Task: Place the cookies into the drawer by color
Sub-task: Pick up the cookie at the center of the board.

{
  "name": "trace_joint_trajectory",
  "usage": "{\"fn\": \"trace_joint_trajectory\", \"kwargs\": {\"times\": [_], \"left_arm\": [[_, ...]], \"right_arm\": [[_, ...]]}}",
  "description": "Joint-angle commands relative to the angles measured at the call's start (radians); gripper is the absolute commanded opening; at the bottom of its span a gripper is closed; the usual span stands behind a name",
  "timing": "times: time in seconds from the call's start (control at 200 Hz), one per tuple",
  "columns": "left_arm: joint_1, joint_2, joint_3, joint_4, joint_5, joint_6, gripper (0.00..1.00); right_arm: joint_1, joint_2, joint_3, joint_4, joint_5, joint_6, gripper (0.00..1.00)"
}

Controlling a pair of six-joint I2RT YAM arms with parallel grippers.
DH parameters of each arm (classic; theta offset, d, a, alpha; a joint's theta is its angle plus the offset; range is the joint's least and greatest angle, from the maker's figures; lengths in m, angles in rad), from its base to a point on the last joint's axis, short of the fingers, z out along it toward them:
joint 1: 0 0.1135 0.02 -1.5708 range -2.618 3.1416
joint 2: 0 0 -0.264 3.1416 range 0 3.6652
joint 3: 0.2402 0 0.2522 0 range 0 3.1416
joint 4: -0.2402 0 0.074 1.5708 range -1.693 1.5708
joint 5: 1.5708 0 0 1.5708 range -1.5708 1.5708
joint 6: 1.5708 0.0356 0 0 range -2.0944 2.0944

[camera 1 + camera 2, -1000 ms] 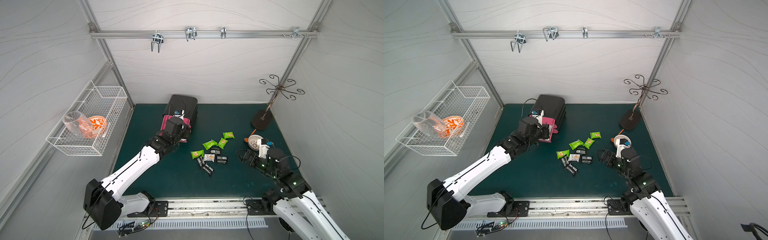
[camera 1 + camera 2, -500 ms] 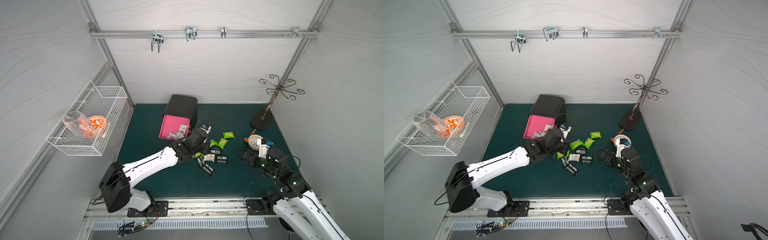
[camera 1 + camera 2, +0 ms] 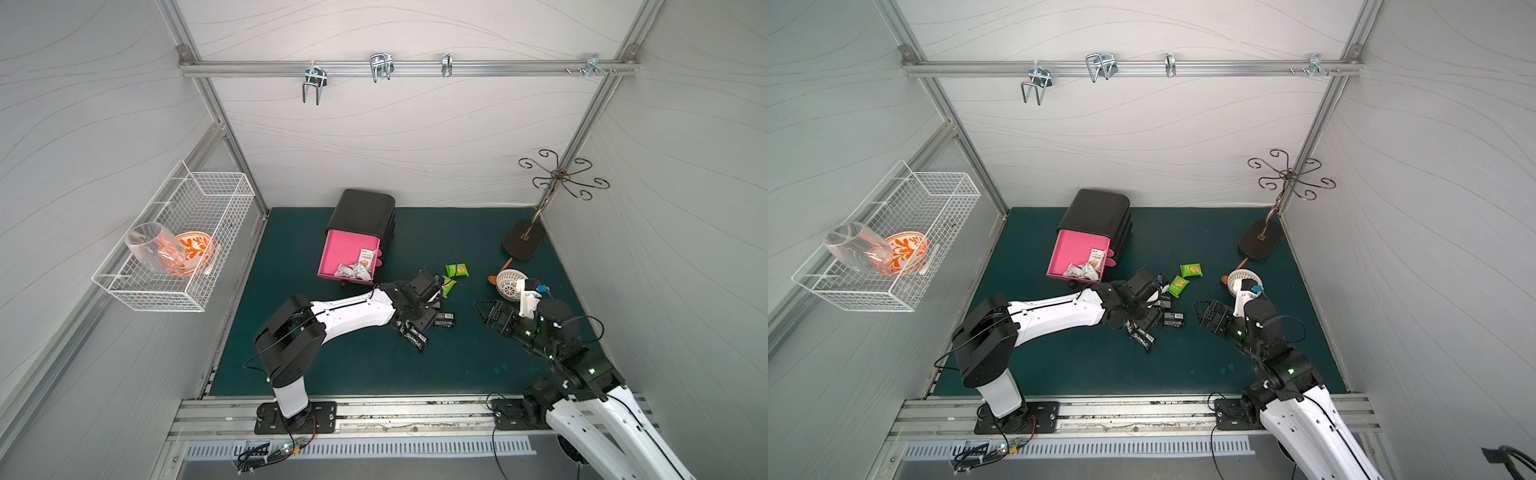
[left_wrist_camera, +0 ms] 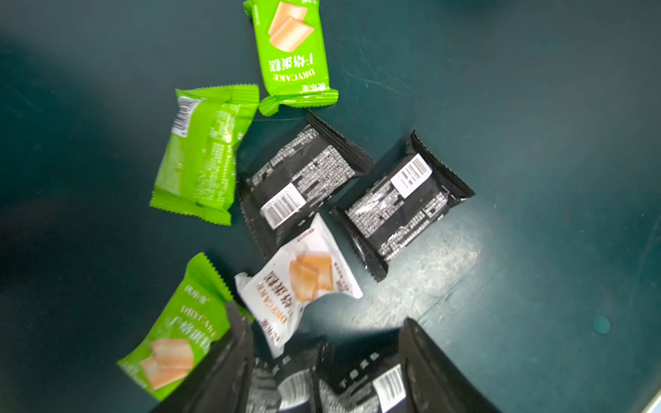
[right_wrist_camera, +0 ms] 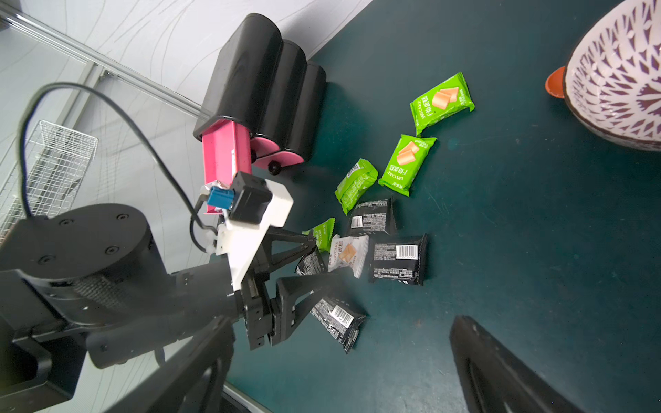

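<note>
Next, my left gripper moves outward and down onto the white packet's near edge (image 4: pixel 319 288), as its open fingers hang over black packets, short of the white one.
The cookies lie in a loose pile mid-mat: green packets (image 4: pixel 291 53) (image 4: pixel 200 153) (image 4: pixel 175 336), black packets (image 4: pixel 300 178) (image 4: pixel 400 203) and one white packet (image 4: pixel 300 282). My left gripper (image 4: pixel 322 343) hangs open over the near end of the pile, with black packets showing between its fingers and the white packet (image 5: pixel 347 252) just ahead. The black cabinet (image 3: pixel 361 210) stands at the back. Its top pink drawer (image 3: pixel 338 253) is pulled out and holds white packets (image 3: pixel 357 266). My right gripper (image 3: pixel 486 313) stands open to the right of the pile, empty.
A white bowl with a dark pattern and an orange handle (image 3: pixel 509 282) sits right of the cookies, close to my right arm. A black hook stand (image 3: pixel 523 239) is at the back right. A wire basket (image 3: pixel 174 241) on the left wall holds a glass and an orange bowl.
My left arm has swung from the open drawer down to the cookie pile, and its jaws have opened. The right arm has not moved.
</note>
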Motion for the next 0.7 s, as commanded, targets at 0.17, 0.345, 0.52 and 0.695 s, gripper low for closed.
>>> {"fn": "trace_joint_trajectory", "kwargs": {"times": [0.17,0.345,0.52,0.695], "left_arm": [[0.001,0.136,0.073,0.026,-0.019,-0.067,0.59],[0.002,0.163,0.046,0.046,-0.022,-0.106,0.34],[0.002,0.145,-0.009,0.085,0.003,-0.152,0.06],[0.001,0.098,-0.038,0.111,0.036,-0.170,0.00]], "right_arm": [[0.002,0.000,0.001,-0.012,0.011,-0.005,0.99],[0.002,0.000,-0.005,-0.010,0.009,0.000,0.99],[0.002,-0.005,-0.006,-0.011,0.009,0.002,0.99],[0.002,0.001,-0.008,-0.001,0.002,0.007,0.99]]}}
